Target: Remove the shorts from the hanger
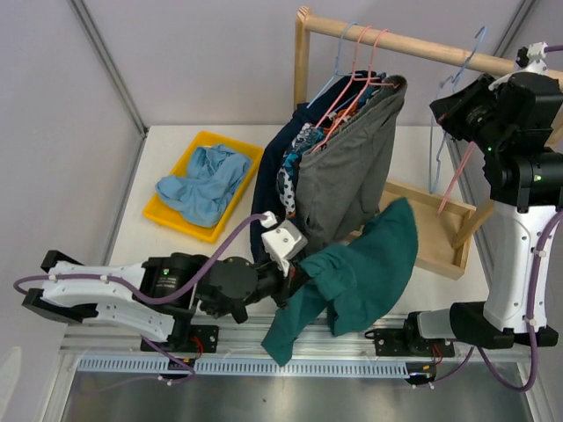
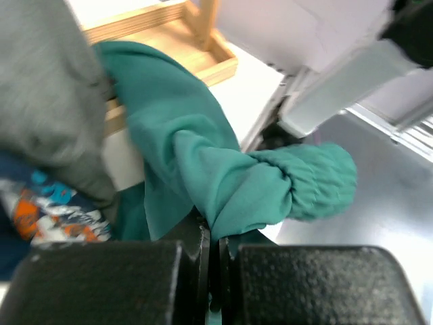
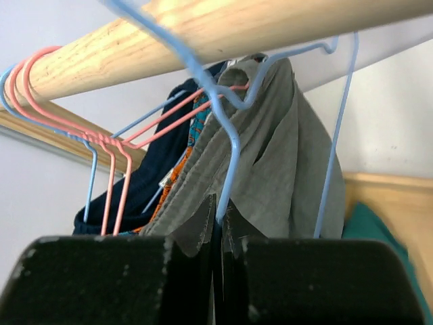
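Note:
The empty blue hanger's hook is slightly above the wooden bar, so I should next lower my right gripper until the hook rests there, then release the hanger's wire.
My left gripper [image 1: 296, 275] is shut on the teal green shorts [image 1: 361, 272], which hang free in front of the rack; the left wrist view shows the jaws [image 2: 215, 238] pinching that teal fabric [image 2: 223, 176]. My right gripper [image 1: 447, 107] is up at the wooden rail [image 1: 396, 40], shut on the wire of an empty blue hanger [image 3: 230, 156] hooked over the rail [image 3: 203, 34]. The grey shorts [image 1: 347, 167], patterned shorts [image 1: 295, 163] and navy shorts [image 1: 277, 145] hang on hangers at the rail's left. The light blue shorts [image 1: 204, 183] lie in a yellow tray [image 1: 242, 145].
The wooden rack has a tray-like base [image 1: 435, 233] and an upright post [image 1: 302, 61]. A pink hanger [image 1: 453, 180] dangles below my right gripper. Pink and blue hanger hooks [image 3: 61, 88] crowd the rail's left end. The metal table front edge [image 1: 290, 365] lies below the teal shorts.

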You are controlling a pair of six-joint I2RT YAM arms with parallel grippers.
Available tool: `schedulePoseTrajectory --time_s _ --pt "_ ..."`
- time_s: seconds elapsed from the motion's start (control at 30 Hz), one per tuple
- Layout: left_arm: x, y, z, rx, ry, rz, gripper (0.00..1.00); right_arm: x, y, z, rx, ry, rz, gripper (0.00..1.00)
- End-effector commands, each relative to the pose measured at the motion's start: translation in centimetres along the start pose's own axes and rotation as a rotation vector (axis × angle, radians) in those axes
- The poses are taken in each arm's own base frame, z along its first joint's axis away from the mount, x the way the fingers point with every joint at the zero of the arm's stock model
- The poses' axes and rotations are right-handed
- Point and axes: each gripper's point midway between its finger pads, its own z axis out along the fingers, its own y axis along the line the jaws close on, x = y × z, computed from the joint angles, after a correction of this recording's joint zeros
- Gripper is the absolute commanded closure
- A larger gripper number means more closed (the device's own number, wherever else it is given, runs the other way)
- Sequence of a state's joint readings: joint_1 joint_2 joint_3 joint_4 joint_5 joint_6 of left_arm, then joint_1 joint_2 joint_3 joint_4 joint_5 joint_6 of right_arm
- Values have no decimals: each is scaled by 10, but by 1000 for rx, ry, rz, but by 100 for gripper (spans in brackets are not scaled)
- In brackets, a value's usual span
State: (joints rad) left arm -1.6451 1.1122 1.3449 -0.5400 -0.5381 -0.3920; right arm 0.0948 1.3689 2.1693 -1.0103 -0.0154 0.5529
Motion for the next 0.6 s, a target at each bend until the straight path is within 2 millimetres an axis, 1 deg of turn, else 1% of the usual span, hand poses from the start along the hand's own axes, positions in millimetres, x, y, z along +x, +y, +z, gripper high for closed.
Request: schedulePoseTrajectory --time_s 0.0,0.03,0.1,0.13,0.17,0.2,0.23,0.27,0.3,0.33,0.37,0.4,0.43,0.47,0.5,0.53,0.57 --pt "-12 43 -19 -211 -38 -32 100 -28 10 -11 -79 -100 9 100" --pt "-17 52 -29 -235 -49 -18 100 -18 4 -3 -72 -74 14 100" --pt "-39 72 -43 -284 -90 -6 100 -3 -3 1 -67 -44 23 100" --pt "-53 88 -49 -330 -115 -21 100 1 -5 1 -66 -33 26 100" --pt "-60 97 -52 -350 -123 -19 100 5 -8 0 -62 -27 27 100" --pt "-66 105 -56 -366 -125 9 100 6 -8 -7 -68 -28 27 100" --pt "-89 120 -68 -407 -176 -11 100 13 -13 -5 -57 -12 30 100" --pt "-98 127 -72 -427 -192 3 100 16 -15 -7 -54 -8 29 100" --pt "-107 144 -77 -474 -200 38 100 17 -14 -15 -63 -11 28 100" --pt "-131 150 -89 -493 -251 30 100 23 -17 -14 -57 1 28 100" --pt "-139 159 -91 -519 -252 72 100 24 -18 -16 -55 4 25 100" --pt "-158 177 -103 -563 -289 67 100 27 -20 -18 -47 13 24 93" --pt "-175 185 -115 -585 -325 69 100 28 -21 -22 -45 13 21 64" --pt "-182 205 -110 -623 -305 89 100 30 -24 -24 -31 20 15 46" --pt "-201 209 -120 -632 -346 87 100 31 -26 -26 -22 21 12 30" --pt "-209 218 -122 -649 -348 91 100 31 -27 -33 -19 12 7 12" --pt "-234 221 -129 -658 -390 97 100 32 -30 -35 -8 12 5 2"
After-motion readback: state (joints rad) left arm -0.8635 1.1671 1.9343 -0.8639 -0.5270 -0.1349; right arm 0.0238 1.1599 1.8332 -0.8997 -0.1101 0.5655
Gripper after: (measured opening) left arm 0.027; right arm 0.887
